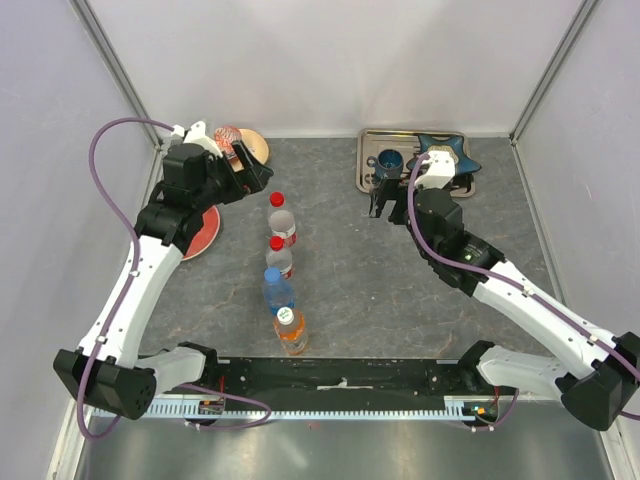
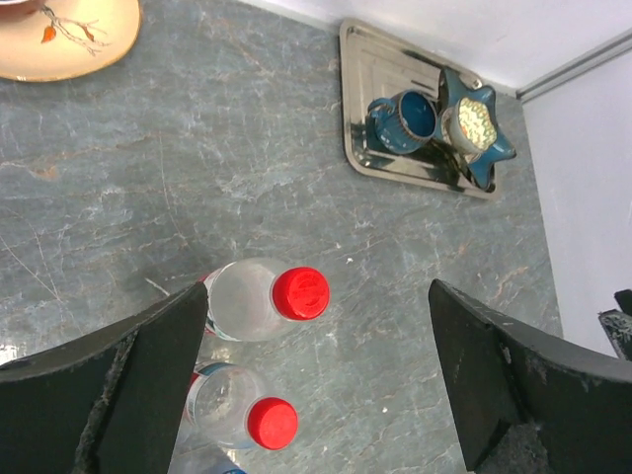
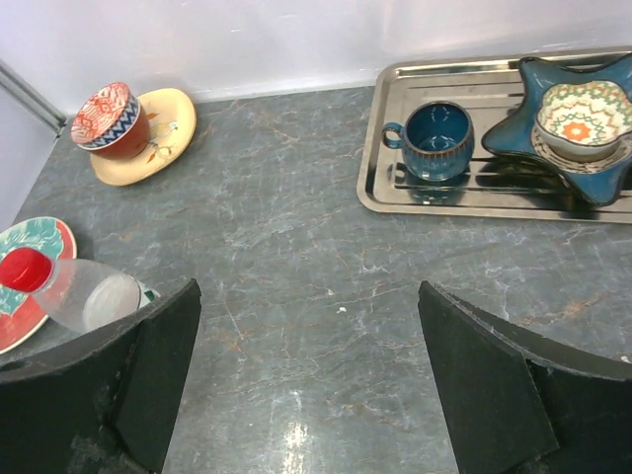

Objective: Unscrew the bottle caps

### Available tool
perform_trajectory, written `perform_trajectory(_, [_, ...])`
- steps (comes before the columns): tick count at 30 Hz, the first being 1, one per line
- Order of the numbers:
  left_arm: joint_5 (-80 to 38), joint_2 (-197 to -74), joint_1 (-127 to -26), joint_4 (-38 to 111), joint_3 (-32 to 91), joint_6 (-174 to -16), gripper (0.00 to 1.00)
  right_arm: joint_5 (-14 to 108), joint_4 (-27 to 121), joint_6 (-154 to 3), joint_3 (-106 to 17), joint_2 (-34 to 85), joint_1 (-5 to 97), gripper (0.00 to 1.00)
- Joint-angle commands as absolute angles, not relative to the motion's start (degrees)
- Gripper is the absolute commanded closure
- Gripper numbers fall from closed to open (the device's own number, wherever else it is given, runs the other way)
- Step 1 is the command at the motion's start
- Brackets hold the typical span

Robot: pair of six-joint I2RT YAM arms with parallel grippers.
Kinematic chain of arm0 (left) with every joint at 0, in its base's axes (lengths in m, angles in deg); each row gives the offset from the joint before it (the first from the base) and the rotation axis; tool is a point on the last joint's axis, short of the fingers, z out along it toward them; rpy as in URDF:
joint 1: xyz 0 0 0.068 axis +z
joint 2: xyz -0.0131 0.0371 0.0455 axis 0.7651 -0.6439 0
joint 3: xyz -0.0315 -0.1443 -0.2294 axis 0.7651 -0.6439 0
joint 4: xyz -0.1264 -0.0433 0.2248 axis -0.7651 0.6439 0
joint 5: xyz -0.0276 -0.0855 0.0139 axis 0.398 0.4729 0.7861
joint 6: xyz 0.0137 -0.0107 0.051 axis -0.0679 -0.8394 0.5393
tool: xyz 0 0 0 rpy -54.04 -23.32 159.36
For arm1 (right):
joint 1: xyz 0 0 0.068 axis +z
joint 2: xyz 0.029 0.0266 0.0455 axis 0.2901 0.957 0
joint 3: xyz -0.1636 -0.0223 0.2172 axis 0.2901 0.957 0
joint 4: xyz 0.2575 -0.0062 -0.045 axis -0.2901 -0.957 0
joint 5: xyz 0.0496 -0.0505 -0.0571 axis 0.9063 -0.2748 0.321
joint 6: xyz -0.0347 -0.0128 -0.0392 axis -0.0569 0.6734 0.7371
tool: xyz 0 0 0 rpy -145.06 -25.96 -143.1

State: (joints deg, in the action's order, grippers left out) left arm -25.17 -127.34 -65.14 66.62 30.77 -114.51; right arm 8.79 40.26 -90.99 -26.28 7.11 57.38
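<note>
The way to the far bottle is clear. I should move my right gripper left in the top view to that bottle and close on its red cap (image 1: pixel 276 199) (image 3: pixel 25 270).
Four bottles stand in a line down the middle-left of the table. At the far end is a clear bottle (image 1: pixel 283 226) with a red cap (image 1: pixel 277 199). Then come a second clear bottle (image 1: pixel 280 261) with a red cap (image 1: pixel 276 243), a blue-tinted bottle (image 1: pixel 278 293) with a blue cap (image 1: pixel 272 273), and an orange-liquid bottle (image 1: pixel 292 337) with a white cap (image 1: pixel 286 314). My left gripper (image 1: pixel 250 166) is open, up and left of the far bottle. In the left wrist view both red caps (image 2: pixel 300 293) (image 2: pixel 272 423) lie between its open fingers (image 2: pixel 148 385). My right gripper (image 1: pixel 385 200) is open and empty near the tray.
A steel tray (image 1: pixel 362 160) at the back right holds a blue cup (image 1: pixel 389 162) and a blue star dish (image 1: pixel 447 150). A yellow saucer (image 1: pixel 255 147) with a red patterned cup (image 1: pixel 229 137) sits at the back left. A red plate (image 1: pixel 202 235) lies under the left arm.
</note>
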Motion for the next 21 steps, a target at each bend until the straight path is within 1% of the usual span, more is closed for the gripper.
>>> perform_trajectory(1, [-19.8, -127.9, -65.1, 63.3, 29.2, -109.4, 0.0, 13.1, 41.8, -91.5, -26.4, 6.7, 57.4, 0.02])
perform_trajectory(7, [-24.0, -128.8, -65.1, 65.5, 27.8, -109.1, 0.01, 22.7, 45.3, -90.2, -23.3, 6.0, 57.4, 0.02])
perform_trajectory(11, [-23.9, -126.9, -65.1, 63.2, 24.5, -109.0, 0.01, 24.2, 44.9, -90.2, -24.1, 7.8, 57.4, 0.02])
perform_trajectory(14, [-21.3, -127.4, -65.3, 62.5, 24.3, -108.0, 0.01, 25.4, 45.3, -90.8, -24.6, 9.0, 57.5, 0.02])
perform_trajectory(17, [-21.4, -127.6, -65.5, 63.0, 24.2, -108.3, 0.03, 26.8, 46.7, -91.9, -25.1, 10.4, 57.4, 0.02])
perform_trajectory(20, [-25.2, -126.3, -65.5, 64.0, 23.7, -110.0, 0.03, 29.7, 49.3, -92.9, -28.6, 14.1, 57.6, 0.02])
perform_trajectory(21, [-28.9, -124.9, -65.5, 64.7, 23.6, -111.7, 0.03, 31.1, 49.9, -93.0, -30.0, 17.0, 58.0, 0.02])
